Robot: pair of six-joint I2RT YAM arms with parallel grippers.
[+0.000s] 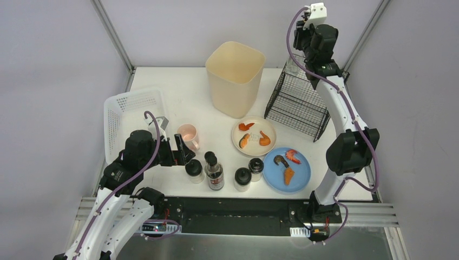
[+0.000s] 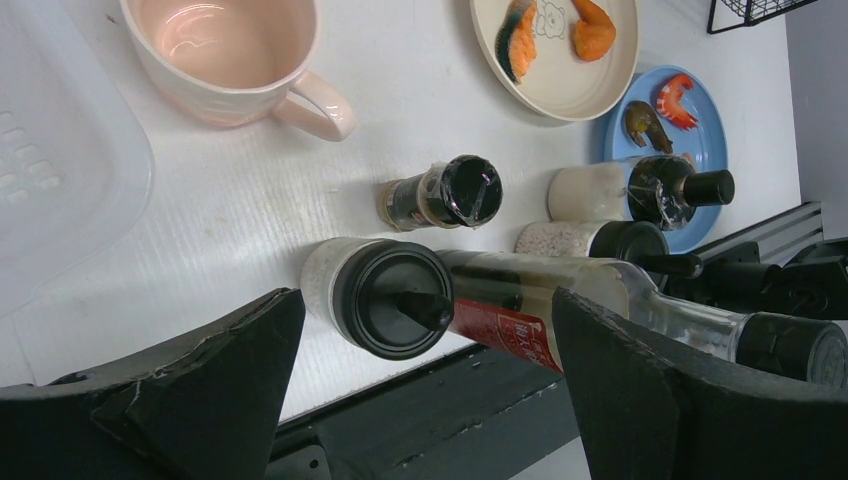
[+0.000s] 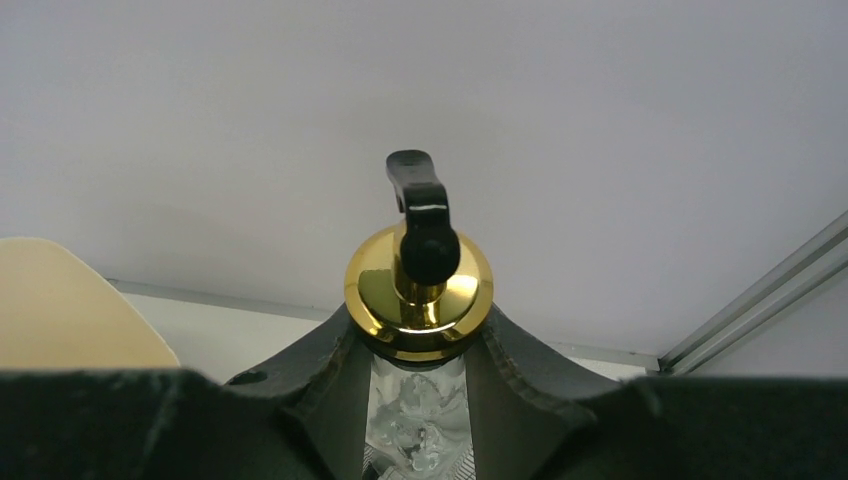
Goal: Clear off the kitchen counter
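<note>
The glass bottle hangs above the wire rack, so my right gripper lowers it into the rack's far corner by the bin and releases it next.
The kitchen counter [image 1: 178,103] is the white tabletop. My left gripper [image 1: 185,152] is open, low at its front left. In the left wrist view [image 2: 425,315] its jaws stand wide on either side of a black-lidded shaker [image 2: 385,298], not touching it. A red-labelled sauce bottle [image 2: 520,315] stands right beside the shaker. My right gripper [image 1: 304,51] is raised at the back right, over the far corner of the black wire rack [image 1: 297,105]. It [image 3: 420,350] is shut on a clear glass bottle [image 3: 418,285] with a gold collar and black spout.
A white perforated basket [image 1: 130,108] stands at the left, with a pink mug [image 1: 188,134] beside it. A beige bin [image 1: 235,78] is at the back. A beige plate [image 1: 253,146] and a blue plate [image 1: 300,173] hold food. Several black-lidded shakers [image 1: 242,179] line the front edge.
</note>
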